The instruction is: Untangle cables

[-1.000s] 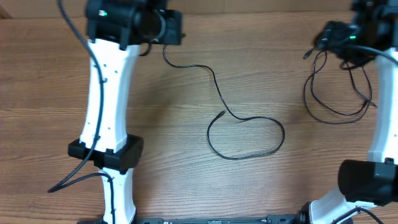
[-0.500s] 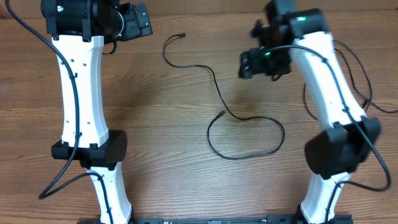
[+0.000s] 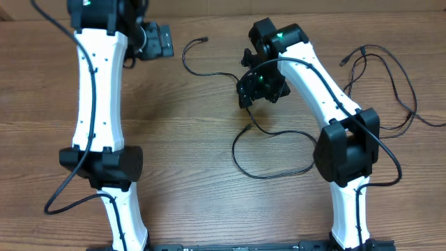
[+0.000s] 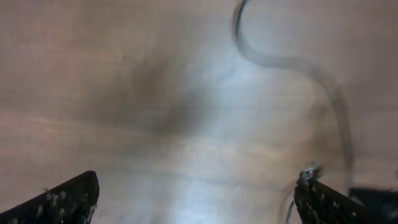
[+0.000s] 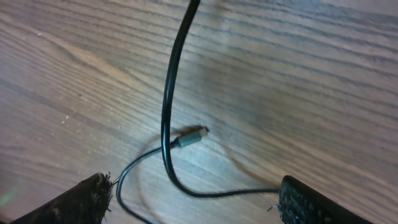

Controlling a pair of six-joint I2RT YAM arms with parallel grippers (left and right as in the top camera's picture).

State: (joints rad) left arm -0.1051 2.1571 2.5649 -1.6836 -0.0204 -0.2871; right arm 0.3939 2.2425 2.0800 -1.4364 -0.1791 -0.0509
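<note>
The thin black cable already runs between my spread fingers, past the cable's other plug end. My right gripper will next lower onto that part of the cable and close.
One thin black cable (image 3: 275, 155) lies in the middle of the table, its plug end (image 3: 204, 39) at the back and a wide loop at the front. A second cable (image 3: 380, 77) lies in loose loops at the back right. My left gripper (image 3: 159, 38) is open and empty, just left of the plug end. Its wrist view is blurred, with the fingers (image 4: 68, 199) wide apart and the cable (image 4: 280, 62) ahead. My right gripper (image 3: 259, 87) hovers open over the middle cable. That cable (image 5: 166, 124) and its other plug tip (image 5: 196, 135) lie between the spread fingers (image 5: 317, 202), untouched.
Wood-grain table top (image 3: 181, 139) all round. The left arm (image 3: 97, 97) stretches along the left side. The right arm (image 3: 327, 90) reaches diagonally across the right half, with its own thick wires beside the loose cable loops there.
My left gripper opened, let go of the cable's plug end and drew back to the left. My right arm swung away from the back-right loops to above the middle cable, opening a little wider.
</note>
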